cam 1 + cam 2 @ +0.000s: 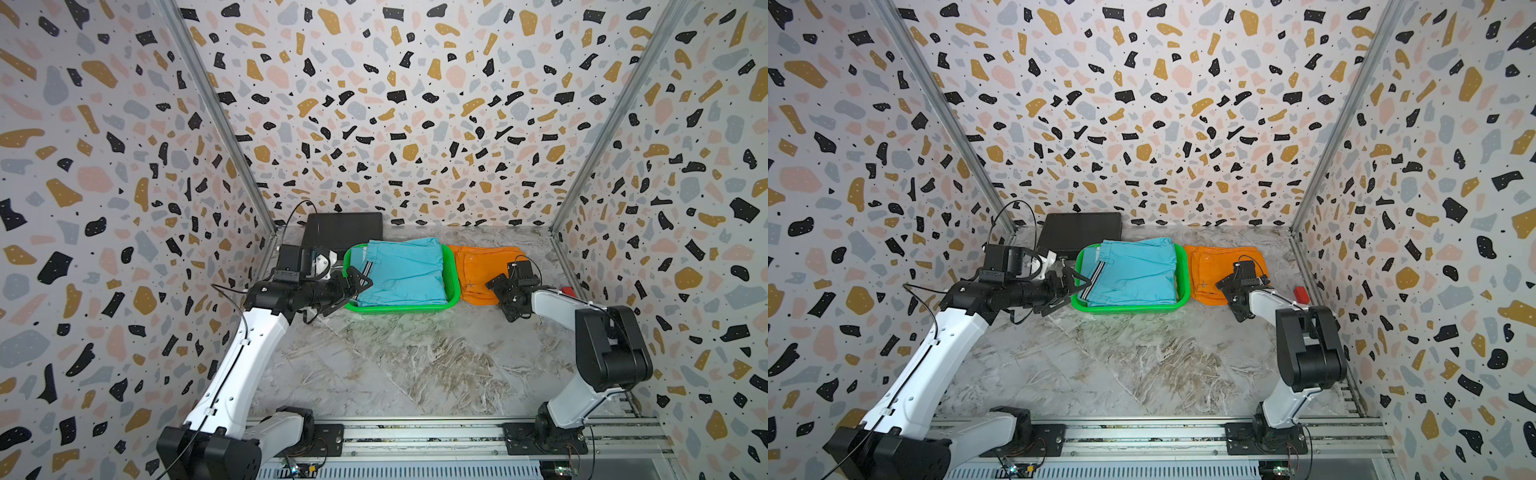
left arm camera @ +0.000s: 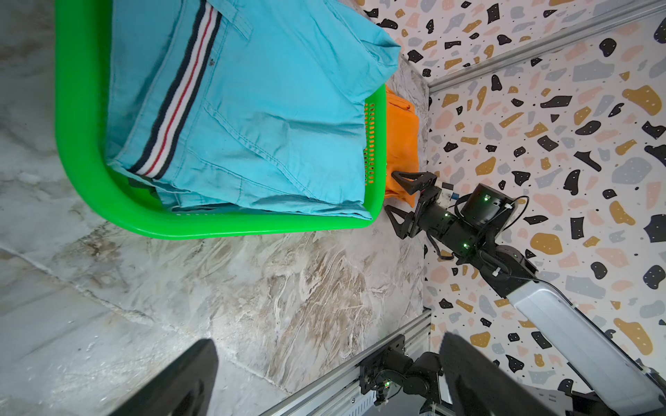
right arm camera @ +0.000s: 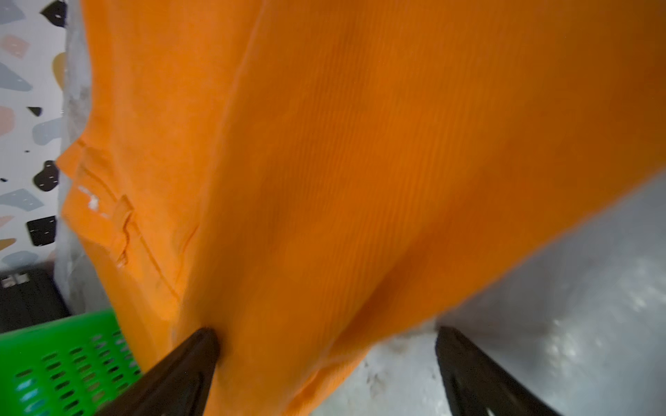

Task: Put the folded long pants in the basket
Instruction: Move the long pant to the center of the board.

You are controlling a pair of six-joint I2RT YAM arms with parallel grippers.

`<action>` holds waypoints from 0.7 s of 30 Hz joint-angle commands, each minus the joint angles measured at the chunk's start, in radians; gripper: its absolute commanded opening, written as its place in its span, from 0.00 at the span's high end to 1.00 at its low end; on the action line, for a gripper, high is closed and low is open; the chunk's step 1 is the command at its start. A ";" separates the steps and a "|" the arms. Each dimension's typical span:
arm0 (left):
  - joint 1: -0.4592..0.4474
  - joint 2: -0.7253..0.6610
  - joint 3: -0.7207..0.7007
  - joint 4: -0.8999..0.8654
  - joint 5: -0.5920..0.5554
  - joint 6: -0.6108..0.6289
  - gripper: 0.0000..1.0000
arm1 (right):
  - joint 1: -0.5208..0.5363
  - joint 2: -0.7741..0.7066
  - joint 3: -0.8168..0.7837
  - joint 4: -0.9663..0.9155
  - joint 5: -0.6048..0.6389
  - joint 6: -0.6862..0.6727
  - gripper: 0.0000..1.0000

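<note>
The near edge of the orange pants runs between my open fingers. I will push my right gripper outward, farther onto that edge, and close it.
The green basket point(image 1: 455, 286) point(image 1: 1129, 309) stands at the back middle of the table. Folded turquoise long pants point(image 1: 403, 270) point(image 1: 1133, 270) with striped trim lie on top in it and overhang its far rim. Folded orange long pants point(image 1: 478, 266) point(image 1: 1208, 266) lie on the table, right of the basket. My left gripper point(image 1: 357, 291) point(image 2: 328, 340) is open and empty at the basket's left end. My right gripper point(image 1: 495, 300) point(image 3: 326, 331) is open at the orange pants' point(image 3: 360, 144) near edge, with a corner of the cloth between its fingers.
A flat black box point(image 1: 343, 230) lies behind the basket against the back wall. A small red object point(image 1: 567, 291) sits by the right wall. Patterned walls close in three sides, and a metal rail point(image 1: 415, 432) runs along the front.
</note>
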 commanded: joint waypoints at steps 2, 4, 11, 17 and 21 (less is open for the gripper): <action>0.001 -0.015 -0.001 0.009 -0.046 -0.015 0.00 | -0.015 0.077 0.088 0.016 -0.009 -0.069 0.01; 0.001 -0.016 -0.003 0.009 -0.069 -0.023 0.00 | -0.021 0.118 0.109 0.019 -0.023 -0.076 0.11; 0.000 0.019 -0.015 0.010 -0.019 0.000 0.00 | -0.034 0.101 0.076 -0.016 0.009 -0.103 1.00; -0.035 0.010 -0.052 0.009 0.008 -0.011 0.04 | -0.060 -0.058 0.007 -0.355 -0.013 -0.115 1.00; -0.097 0.017 -0.057 0.022 -0.025 -0.038 0.04 | -0.070 -0.256 -0.117 -0.557 -0.104 -0.141 1.00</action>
